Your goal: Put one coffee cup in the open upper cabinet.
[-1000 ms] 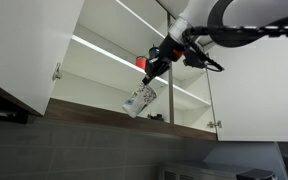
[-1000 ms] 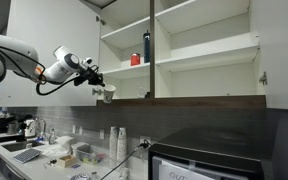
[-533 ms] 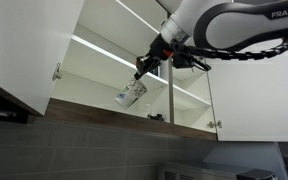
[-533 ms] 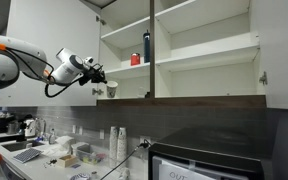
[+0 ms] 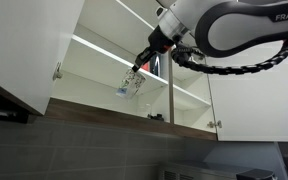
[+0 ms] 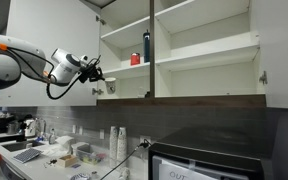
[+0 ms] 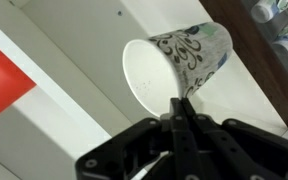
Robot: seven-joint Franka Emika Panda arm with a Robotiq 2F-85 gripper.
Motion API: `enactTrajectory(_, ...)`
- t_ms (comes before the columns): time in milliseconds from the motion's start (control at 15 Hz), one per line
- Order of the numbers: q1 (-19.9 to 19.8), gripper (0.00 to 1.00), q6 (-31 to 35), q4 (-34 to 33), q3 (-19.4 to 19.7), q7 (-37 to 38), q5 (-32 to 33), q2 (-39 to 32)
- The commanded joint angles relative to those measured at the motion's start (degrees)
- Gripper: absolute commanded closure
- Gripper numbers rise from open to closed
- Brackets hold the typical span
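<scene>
My gripper next lowers toward the cabinet's bottom shelf (image 5: pixel 111 106) (image 7: pixel 246 88), turns until the cup stands upright there, and releases the cup's rim. This comes next because the cup still hangs tilted.
The coffee cup (image 7: pixel 194 55) is white with a dark floral pattern and lies tilted, its open mouth turned toward the wrist camera. My gripper (image 7: pixel 180 104) is shut on its rim. In both exterior views the gripper (image 5: pixel 144 63) (image 6: pixel 96 72) holds the cup (image 5: pixel 130 84) (image 6: pixel 108 88) in the air by the lower front edge of the open upper cabinet (image 5: pixel 104 48) (image 6: pixel 189 52). The cup hangs tilted just above the wood-brown bottom edge (image 5: pixel 114 113), in front of the lowest shelf space.
A small red object (image 6: pixel 136 60) (image 7: pixel 2 82) and a tall dark bottle (image 6: pixel 147 46) stand on the shelf by the centre divider (image 6: pixel 152 50). Open white doors (image 5: pixel 24 50) (image 5: pixel 259 90) flank the cabinet. A cluttered counter (image 6: pixel 44 150) and stacked paper cups (image 6: pixel 119 143) lie below.
The arm has risen and moved toward the cabinet, carrying the cup a little higher in front of the lowest shelf opening. The grip stays shut.
</scene>
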State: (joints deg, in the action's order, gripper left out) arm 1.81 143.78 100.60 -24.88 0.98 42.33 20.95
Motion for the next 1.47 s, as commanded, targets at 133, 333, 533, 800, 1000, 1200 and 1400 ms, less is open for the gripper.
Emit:
enactTrajectory(133,3.9,0.99,-4.5,-5.8,0.7,-11.5,3.5,-5.6)
enactTrajectory(333,5.6,0.99,-9.3,-10.0,0.6,-16.7,3.2,-9.2)
enactTrajectory(533,7.5,0.99,-13.3,-14.2,0.9,-20.6,3.0,-12.5)
enactTrajectory(800,9.9,0.99,-18.2,-20.2,1.4,-24.5,2.3,-16.9)
enactTrajectory(1000,11.6,0.99,-21.3,-25.0,1.9,-26.5,2.2,-20.3)
enactTrajectory(1200,13.2,0.99,-23.8,-29.6,2.4,-28.1,2.1,-23.4)
enactTrajectory(1400,14.7,0.99,-26.1,-33.9,3.2,-29.7,1.7,-26.4)
